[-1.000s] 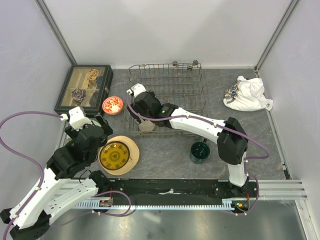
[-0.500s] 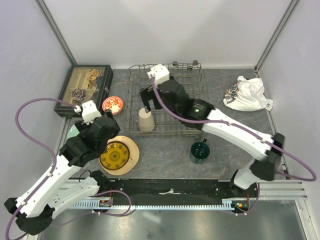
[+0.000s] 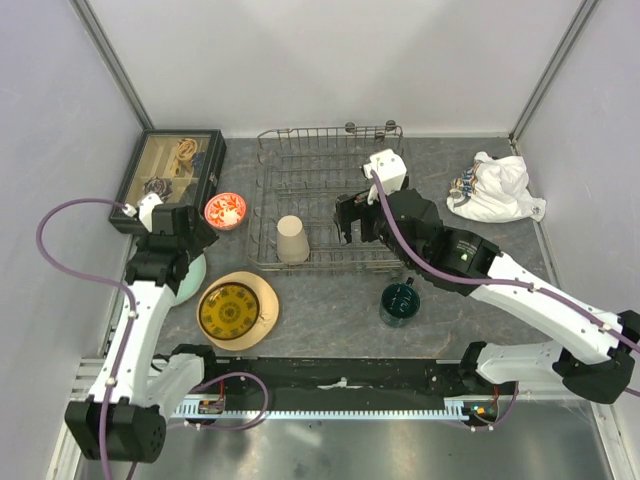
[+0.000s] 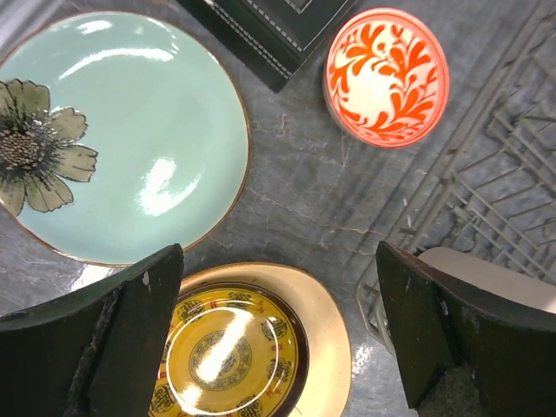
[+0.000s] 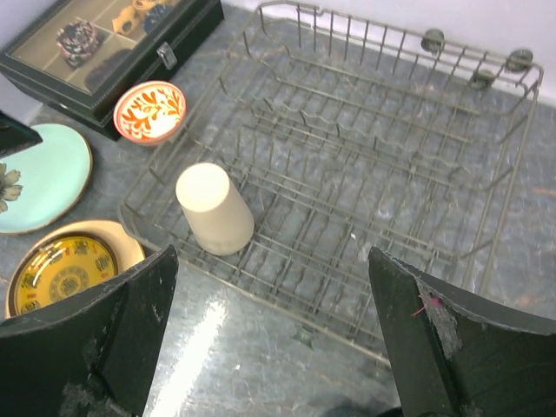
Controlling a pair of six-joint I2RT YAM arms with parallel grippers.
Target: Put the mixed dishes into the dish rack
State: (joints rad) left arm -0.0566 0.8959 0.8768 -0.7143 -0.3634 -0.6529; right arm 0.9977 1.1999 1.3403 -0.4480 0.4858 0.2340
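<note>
The left gripper is above the rim of the pale green plate that faces the rack. It should next lower its open fingers with one on each side of the plate's rim, since the bare table beside it leaves room.
The grey wire dish rack [image 3: 330, 150] holds one beige cup [image 3: 291, 240], upside down at its front left. My right gripper [image 3: 358, 222] hangs open and empty over the rack's front right, apart from the cup [image 5: 214, 208]. My left gripper [image 3: 182, 248] is open and empty above the table between the pale green flowered plate [image 4: 130, 130], the red-orange bowl [image 4: 387, 76] and the yellow plate [image 4: 228, 356], which lies on the tan plate [image 4: 334, 321]. A dark green mug [image 3: 399, 303] stands in front of the rack.
A dark glass-topped display box [image 3: 170, 175] sits at the back left, just left of the bowl [image 3: 225, 210]. A white cloth bundle [image 3: 497, 188] lies at the back right. Walls close in the table on three sides.
My right gripper drew away from the cup, rightward across the rack, leaving the cup standing there. My left arm came down and turned, its gripper staying near the green plate.
</note>
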